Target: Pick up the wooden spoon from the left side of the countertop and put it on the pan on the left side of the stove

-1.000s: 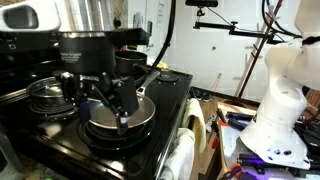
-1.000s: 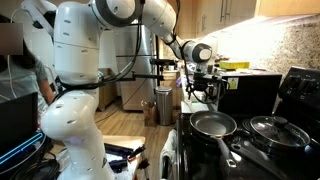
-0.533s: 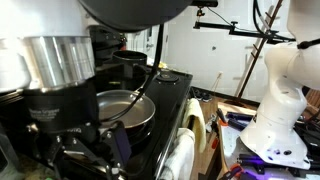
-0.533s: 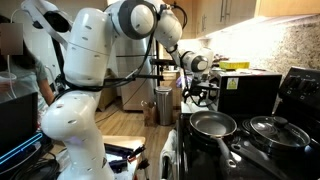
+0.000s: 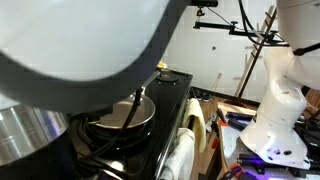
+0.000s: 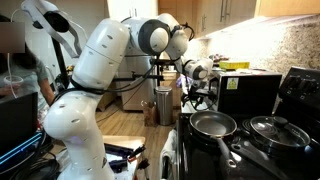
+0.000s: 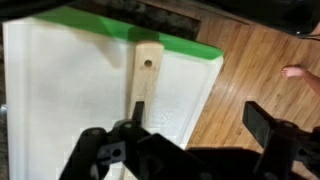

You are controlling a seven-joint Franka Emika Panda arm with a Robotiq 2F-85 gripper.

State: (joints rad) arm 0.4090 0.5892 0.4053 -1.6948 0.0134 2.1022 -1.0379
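Next, my gripper moves to the left in the wrist view and turns a little, then comes down around the handle (image 7: 144, 88).
In the wrist view the wooden spoon (image 7: 146, 78) shows only as a light-tan handle with a hole near its end, lying on a white cutting board with a green edge (image 7: 70, 90); its head is hidden under the gripper. My gripper (image 7: 200, 125) is open above it, one finger over the handle and the other over the wooden floor (image 7: 250, 70). In an exterior view the gripper (image 6: 200, 90) hangs over the counter beside the stove (image 6: 262, 155). The pan (image 6: 212, 124) sits empty on the stove and also shows in an exterior view (image 5: 120, 118).
A lidded steel pot (image 6: 272, 128) sits beside the pan. A black boxy appliance (image 6: 248, 92) stands behind the gripper. A towel (image 5: 185, 150) hangs at the stove front. The arm's body fills most of an exterior view (image 5: 70, 60). A person's bare foot stands on the floor.
The arm has swung away from above the pan toward the countertop beside the stove. Its body now blocks most of one exterior view. The gripper has stayed empty.
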